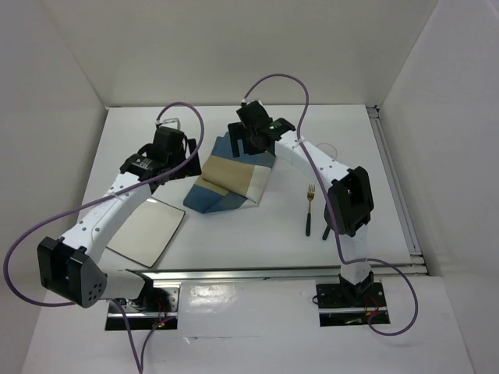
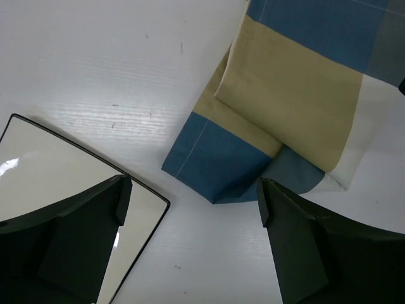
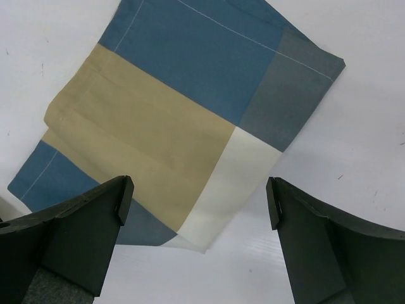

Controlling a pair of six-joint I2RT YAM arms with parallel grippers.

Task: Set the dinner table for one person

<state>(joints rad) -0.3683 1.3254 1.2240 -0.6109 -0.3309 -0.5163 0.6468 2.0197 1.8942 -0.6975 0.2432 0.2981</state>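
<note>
The placemat's blue corner sticks out from under the tan fold, below and back from my left gripper. My left gripper needs to lower its open fingers backward onto it next.
A folded blue, tan and white cloth placemat lies rumpled mid-table on the white dinner table. A white square plate with a dark rim lies at the front left. A fork with a dark handle lies to the right. My left gripper is open and empty above the table between the plate and the placemat's blue corner. My right gripper is open and empty above the placemat's far end. The open fingers show in the left wrist view and the right wrist view.
A metal rail runs along the table's near edge and another along the right side. A clear glass stands at the right behind the right forearm. White walls enclose the table on three sides.
</note>
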